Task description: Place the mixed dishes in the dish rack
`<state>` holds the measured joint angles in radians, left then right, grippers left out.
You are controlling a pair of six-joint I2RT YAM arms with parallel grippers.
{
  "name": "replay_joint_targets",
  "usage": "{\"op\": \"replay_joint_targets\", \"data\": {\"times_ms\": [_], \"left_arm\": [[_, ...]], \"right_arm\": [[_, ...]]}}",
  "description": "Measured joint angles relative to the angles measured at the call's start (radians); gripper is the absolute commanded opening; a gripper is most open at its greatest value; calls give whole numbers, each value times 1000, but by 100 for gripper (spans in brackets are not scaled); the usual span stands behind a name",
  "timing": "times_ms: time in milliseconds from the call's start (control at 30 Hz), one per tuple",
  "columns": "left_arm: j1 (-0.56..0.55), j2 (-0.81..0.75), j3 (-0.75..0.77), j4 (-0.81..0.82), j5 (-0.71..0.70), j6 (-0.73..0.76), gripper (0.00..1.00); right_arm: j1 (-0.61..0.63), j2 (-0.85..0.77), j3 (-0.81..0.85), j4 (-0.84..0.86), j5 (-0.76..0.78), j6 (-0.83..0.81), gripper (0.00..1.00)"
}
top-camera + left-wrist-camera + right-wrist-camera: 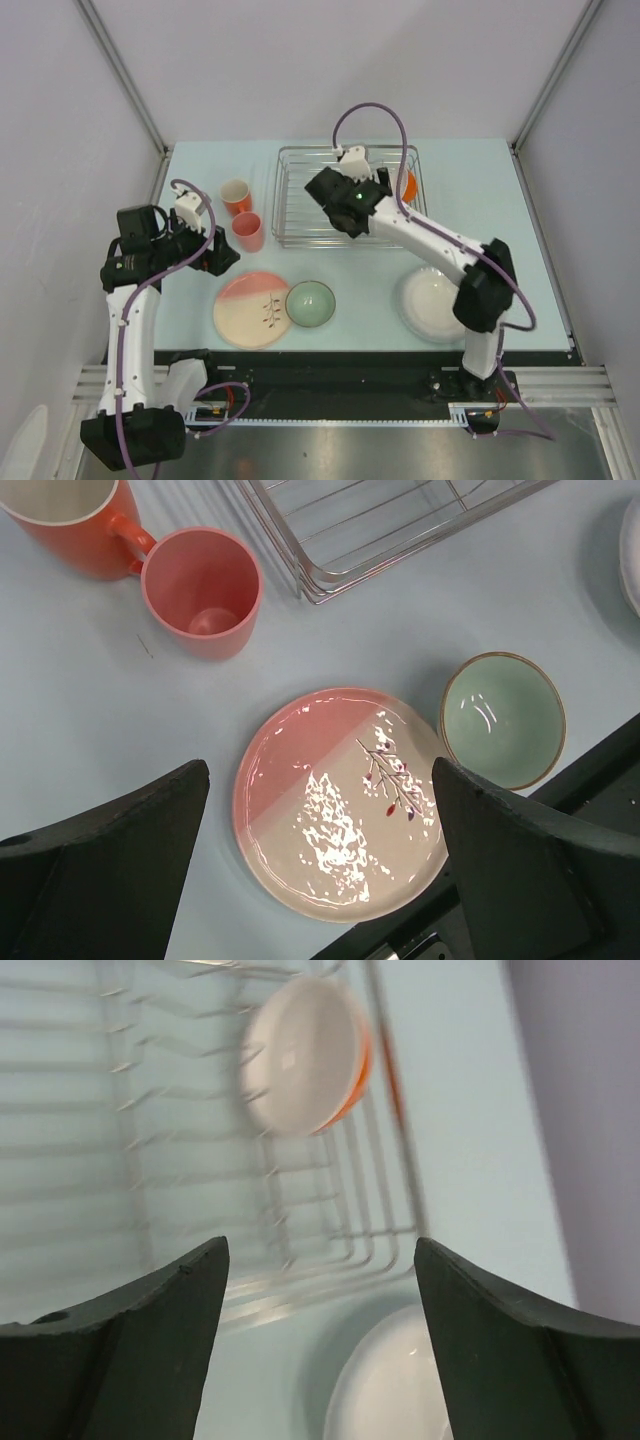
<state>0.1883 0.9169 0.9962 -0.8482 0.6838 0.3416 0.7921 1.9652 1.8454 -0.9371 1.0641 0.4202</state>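
The robot's right gripper isn't holding anything and will next pull back and go down onto the pale green bowl (503,718), at the bowl's rim that faces the large white plate.
The silver wire dish rack (300,205) stands at the back centre. A small white-and-orange bowl (407,185) stands on edge at its right end, blurred in the right wrist view (300,1055). My right gripper (378,188) hovers over the rack, open and holding nothing (320,1290). Left of the rack stand two orange cups: a handled one (70,525) and a pinker one (200,590). In front lie the cream-and-pink plate (340,800) and the pale green bowl (503,718). My left gripper (320,770) hangs open above the plate. The large white plate (432,303) lies at the front right.
The cups (236,196) (247,231) stand close to the rack's left side (380,530). The table's black front edge (330,358) runs just below the plates. White enclosure walls close in the left, right and back.
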Motion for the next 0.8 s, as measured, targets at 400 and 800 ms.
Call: {"op": "replay_joint_targets", "data": {"times_ms": [400, 800], "left_arm": [[0, -8, -2, 0, 0, 0, 100], [0, -34, -3, 0, 0, 0, 100]], "right_arm": [[276, -346, -545, 37, -564, 177, 77], [291, -343, -586, 206, -815, 190, 75]]}}
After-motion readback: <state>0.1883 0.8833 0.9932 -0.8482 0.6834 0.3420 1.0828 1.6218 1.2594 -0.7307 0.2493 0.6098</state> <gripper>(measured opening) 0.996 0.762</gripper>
